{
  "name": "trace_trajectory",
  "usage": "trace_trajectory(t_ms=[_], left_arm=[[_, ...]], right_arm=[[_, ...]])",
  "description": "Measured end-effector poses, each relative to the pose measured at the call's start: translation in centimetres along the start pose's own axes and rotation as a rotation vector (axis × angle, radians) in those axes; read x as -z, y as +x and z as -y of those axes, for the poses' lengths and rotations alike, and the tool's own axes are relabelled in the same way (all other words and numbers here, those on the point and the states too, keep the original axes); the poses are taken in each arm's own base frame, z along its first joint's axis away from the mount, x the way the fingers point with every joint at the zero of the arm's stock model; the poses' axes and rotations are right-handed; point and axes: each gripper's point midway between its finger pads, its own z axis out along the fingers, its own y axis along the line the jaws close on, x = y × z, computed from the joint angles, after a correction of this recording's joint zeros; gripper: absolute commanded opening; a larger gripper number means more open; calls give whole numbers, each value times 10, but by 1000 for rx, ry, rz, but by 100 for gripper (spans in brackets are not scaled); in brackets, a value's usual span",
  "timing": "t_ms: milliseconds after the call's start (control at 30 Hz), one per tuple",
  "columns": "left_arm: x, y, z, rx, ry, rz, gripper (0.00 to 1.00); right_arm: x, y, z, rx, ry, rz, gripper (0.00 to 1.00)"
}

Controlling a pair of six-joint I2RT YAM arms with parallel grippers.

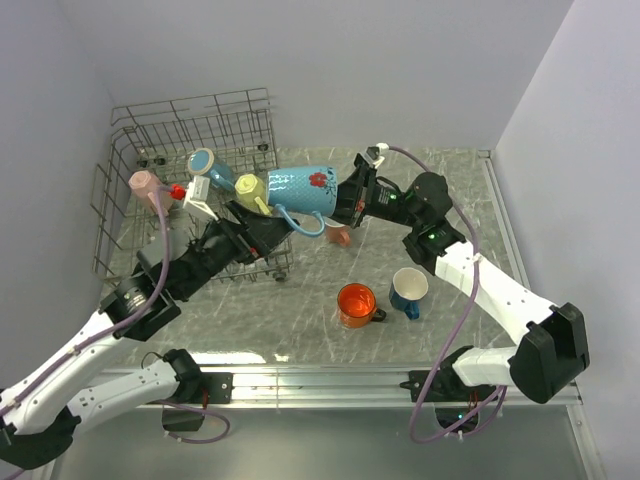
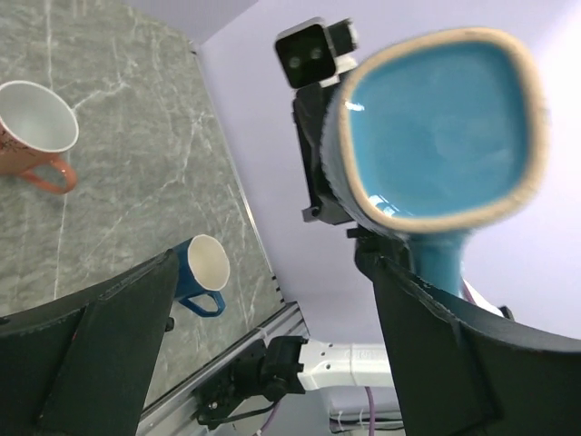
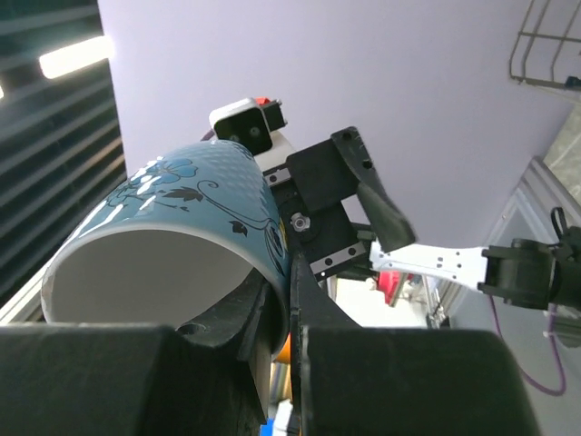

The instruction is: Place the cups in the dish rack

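My left gripper should first slide sideways onto the teal mug's handle to grab it, because the handle is to its right in the top view.
My right gripper (image 1: 342,205) is shut on the rim of the teal flower-print mug (image 1: 300,188) and holds it on its side in the air beside the grey wire dish rack (image 1: 120,150). The rim pinch shows in the right wrist view (image 3: 295,300) on the mug (image 3: 182,227). My left gripper (image 1: 272,226) is open just below the mug. In the left wrist view the mug's base (image 2: 440,123) and handle sit just beyond its right finger (image 2: 454,354). Pink (image 1: 145,183), light blue (image 1: 205,163) and pale yellow (image 1: 250,188) mugs are in the rack.
A glossy orange mug (image 1: 356,303) and a dark blue mug (image 1: 409,290) stand on the marble table right of the rack. A salmon mug (image 1: 340,236) lies partly hidden under the right gripper and also shows in the left wrist view (image 2: 36,132).
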Motion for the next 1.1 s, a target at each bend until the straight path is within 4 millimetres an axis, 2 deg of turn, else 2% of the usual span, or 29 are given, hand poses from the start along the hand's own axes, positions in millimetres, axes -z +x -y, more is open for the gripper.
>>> trace_trajectory(t_ms=[133, 233, 333, 400, 567, 700, 867, 933, 967, 1067, 1100], left_arm=[[6, 0, 6, -18, 36, -16, 94], [4, 8, 10, -33, 56, -70, 89], [-1, 18, 17, -47, 81, -134, 90], [-3, 21, 24, -46, 116, -151, 92], [1, 12, 47, -44, 205, -134, 91], [-2, 8, 56, -46, 214, -142, 89], [-11, 8, 51, -49, 192, -144, 87], [-15, 9, 48, -48, 180, -145, 82], [-17, 9, 46, -48, 172, -143, 74], [-22, 8, 39, -45, 143, -138, 60], [-24, 8, 36, -45, 133, -138, 51]], right_arm=[[0, -3, 0, -10, -15, 19, 0], [-1, -7, 1, -25, -24, 32, 0], [-5, -15, 4, -44, -29, 44, 0], [-8, -19, 16, -51, -2, 49, 0], [-12, -26, 41, -89, 62, 57, 0], [-11, -27, 37, -86, 52, 63, 0], [-8, -28, 36, -78, 50, 76, 0], [-8, -28, 37, -75, 51, 72, 0], [-8, -27, 37, -71, 52, 71, 0], [-8, -26, 37, -57, 52, 66, 0], [-7, -25, 37, -51, 53, 66, 0]])
